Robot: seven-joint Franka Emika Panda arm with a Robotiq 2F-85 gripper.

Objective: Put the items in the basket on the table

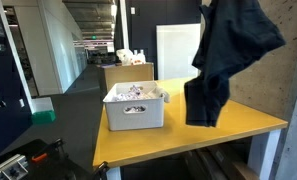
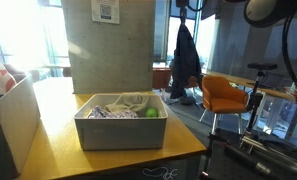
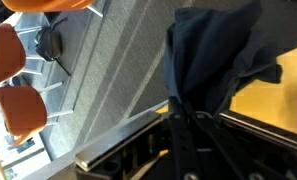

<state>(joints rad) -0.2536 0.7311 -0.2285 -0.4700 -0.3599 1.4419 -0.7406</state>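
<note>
My gripper carries the dark navy cloth [image 1: 226, 55] toward the basket next. It then lowers the cloth onto the bare tabletop beside the basket, below my gripper, and releases it.
A grey basket [image 1: 135, 112] stands on the yellow table [image 1: 243, 125] and holds crumpled white and grey items. In an exterior view the basket [image 2: 118, 132] also holds a green ball [image 2: 150, 112]. A dark navy cloth [image 1: 226, 55] hangs high above the table, to the side of the basket, its lower end near the tabletop. It shows in both exterior views [image 2: 185, 60]. My gripper [image 3: 188, 130] is shut on the top of the cloth [image 3: 213, 55], which drapes away from the fingers over the table's edge. In the exterior views the gripper is at the top edge, mostly cut off.
A cardboard box [image 1: 126, 73] stands behind the basket. A concrete pillar [image 2: 108, 45] rises at the table's far side. Orange chairs [image 2: 226, 95] stand on the floor beyond the table.
</note>
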